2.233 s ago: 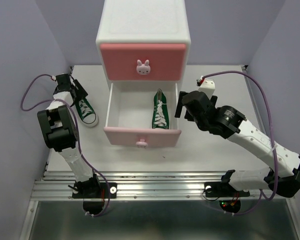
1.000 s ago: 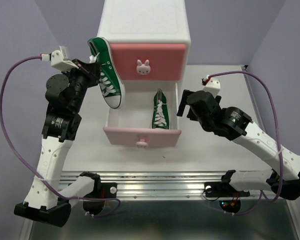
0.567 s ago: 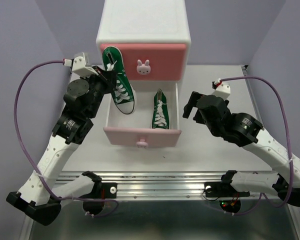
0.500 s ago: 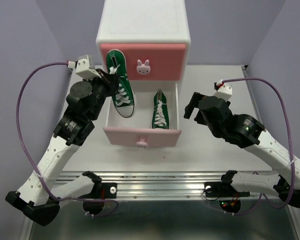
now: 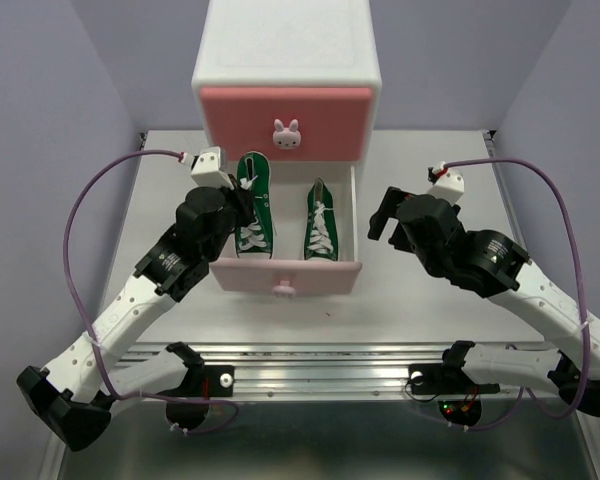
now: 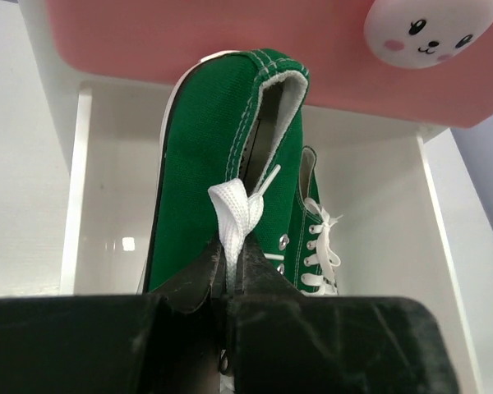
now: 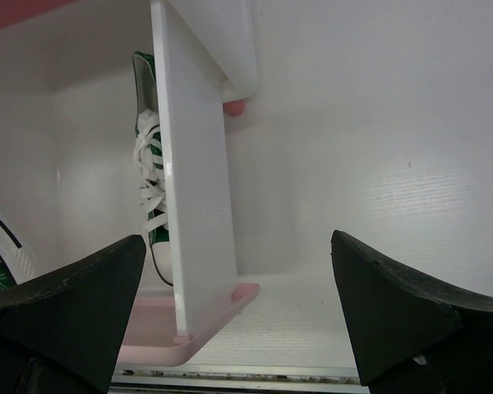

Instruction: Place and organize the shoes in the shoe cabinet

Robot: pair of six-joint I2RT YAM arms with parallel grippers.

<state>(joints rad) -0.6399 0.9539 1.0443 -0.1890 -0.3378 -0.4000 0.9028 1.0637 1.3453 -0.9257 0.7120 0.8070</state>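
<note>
The left gripper lowers the green shoe onto the drawer bottom (image 6: pixel 125 226) beside the other shoe next and releases the lace (image 6: pixel 234 215), since that bottom lies below the gripper.
The white shoe cabinet (image 5: pixel 285 50) has its upper pink drawer shut and its paler lower drawer (image 5: pixel 285 275) pulled out. My left gripper (image 5: pixel 238 200) is shut on the white lace (image 6: pixel 234 215) of a green shoe (image 5: pixel 251 208), holding it in the drawer's left half. I cannot tell whether its sole rests on the drawer floor. A second green shoe (image 5: pixel 321 222) lies in the right half, also seen past the held one as the other shoe (image 6: pixel 314 238). My right gripper (image 5: pixel 378 215) stands open and empty just outside the drawer's right wall (image 7: pixel 193 180).
The bunny knob (image 6: pixel 431 29) of the upper drawer is just above the held shoe. Purple walls close in on both sides of the table (image 5: pixel 440 300). A metal rail (image 5: pixel 320 375) runs along the near edge by the arm bases.
My left arm has carried the green shoe up from the table on the left and into the left half of the open drawer. The right arm has hardly moved.
</note>
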